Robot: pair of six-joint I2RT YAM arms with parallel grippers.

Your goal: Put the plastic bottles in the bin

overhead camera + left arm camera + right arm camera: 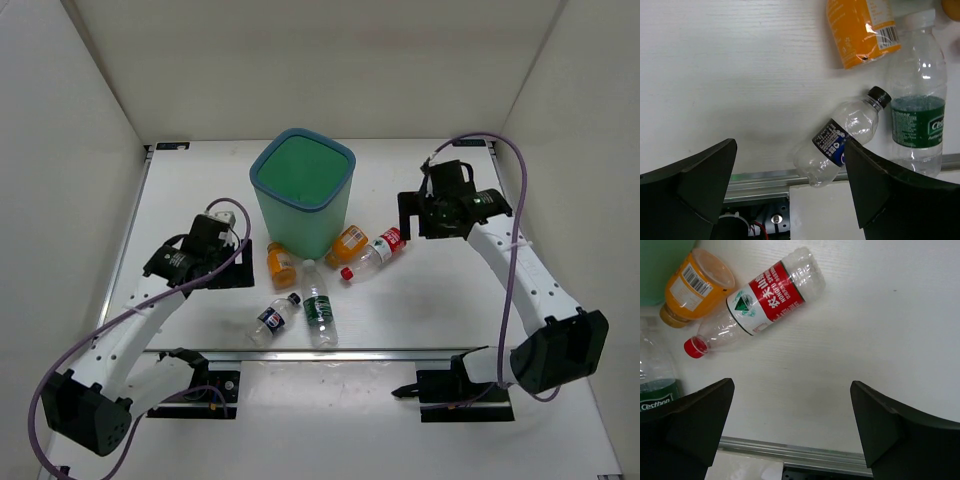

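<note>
The bottle's dark-blue label is below my left gripper, to its right in the top view. I move that way and down next, turning to its slant.
The teal-green bin [300, 228] stands upright at the middle back. Five bottles lie on the table in front of it: two orange-filled [281, 263] [347, 243], a red-labelled one [375, 255], a green-labelled one [319, 305] and a dark-blue-labelled one [277, 317]. My left gripper [240, 268] is open and empty, left of the bottles. In the left wrist view my left gripper [790, 145] faces the dark-blue-labelled bottle [840, 142]. My right gripper [410, 216] is open and empty, right of the red-labelled bottle [765, 297]; in the right wrist view my right gripper [792, 385] is over bare table.
A metal rail [400, 352] runs along the table's front edge, with the arm bases below it. White walls close the table at the left, right and back. The bin's corner [660, 260] shows in the right wrist view.
</note>
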